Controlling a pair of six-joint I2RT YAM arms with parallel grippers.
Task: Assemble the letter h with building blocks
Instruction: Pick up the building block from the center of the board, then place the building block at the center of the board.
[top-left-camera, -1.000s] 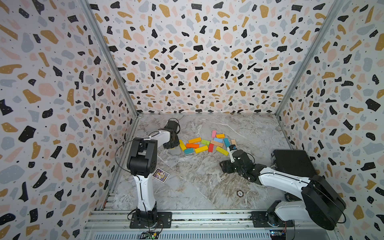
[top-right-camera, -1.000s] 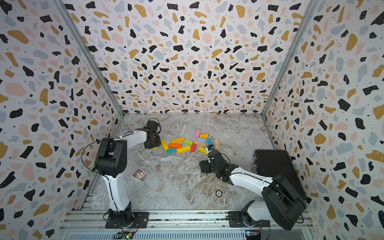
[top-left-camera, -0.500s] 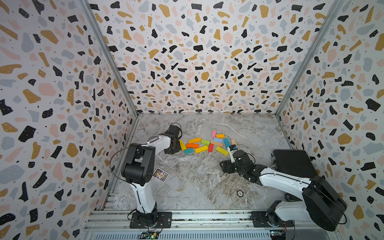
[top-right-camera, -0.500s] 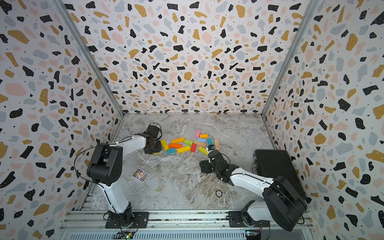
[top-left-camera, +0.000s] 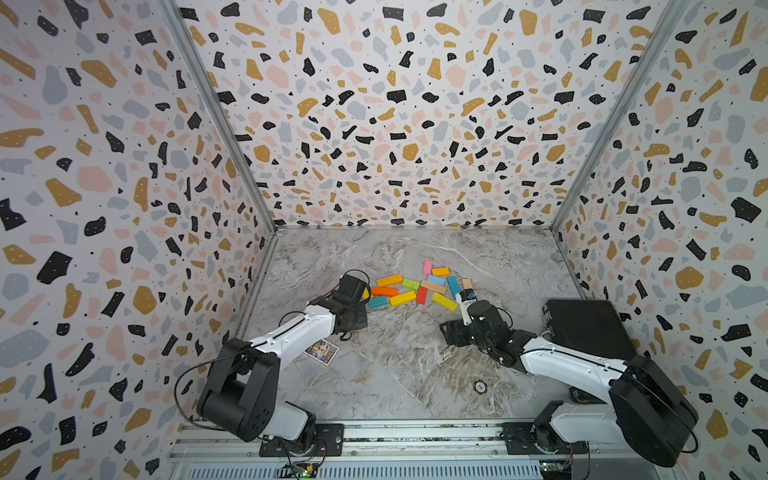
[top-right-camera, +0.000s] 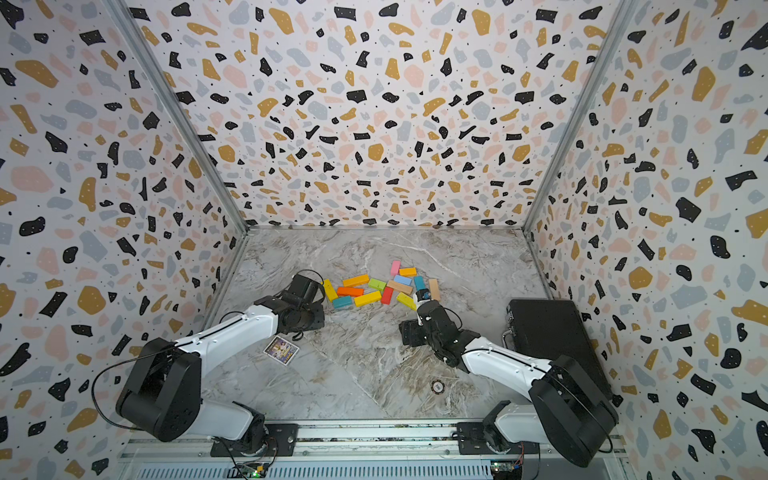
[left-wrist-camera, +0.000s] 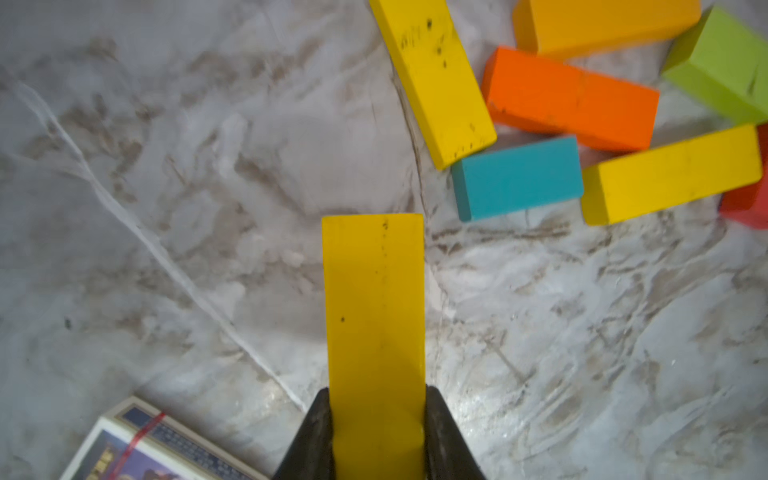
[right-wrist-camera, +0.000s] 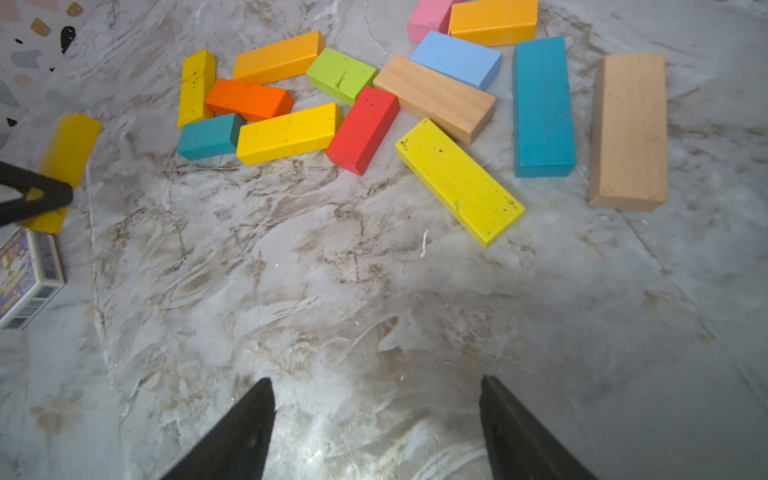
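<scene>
The left gripper will next go down onto the bare marble just short (top-right-camera: 324, 329) (left-wrist-camera: 438, 280) of the teal block and let go of the long yellow block, because that spot is empty.
The building blocks (top-left-camera: 402, 298) (top-right-camera: 367, 298) lie in a loose pile of several coloured bars mid-floor, also seen in the right wrist view (right-wrist-camera: 286, 133). My left gripper (left-wrist-camera: 376, 399) is shut on a long yellow block (left-wrist-camera: 374, 299), which sticks out ahead of the fingers well above the floor. It hangs beside the pile's left end, near a lying yellow block (left-wrist-camera: 432, 75) and a teal one (left-wrist-camera: 517, 178). In both top views the left gripper (top-left-camera: 355, 291) (top-right-camera: 305, 291) hides the held block. My right gripper (right-wrist-camera: 376, 386) (top-left-camera: 448, 332) is open over bare marble, in front of the pile.
A small card box (top-left-camera: 322, 351) (top-right-camera: 281, 350) (right-wrist-camera: 25, 278) lies on the floor by the left arm. A black case (top-left-camera: 586, 328) stands at the right wall. A small round token (top-left-camera: 480, 386) lies near the front. Patterned walls close three sides.
The left arm has dropped lower and its gripper has come a little forward from the pile's left end with the yellow block. The right arm has not moved.
</scene>
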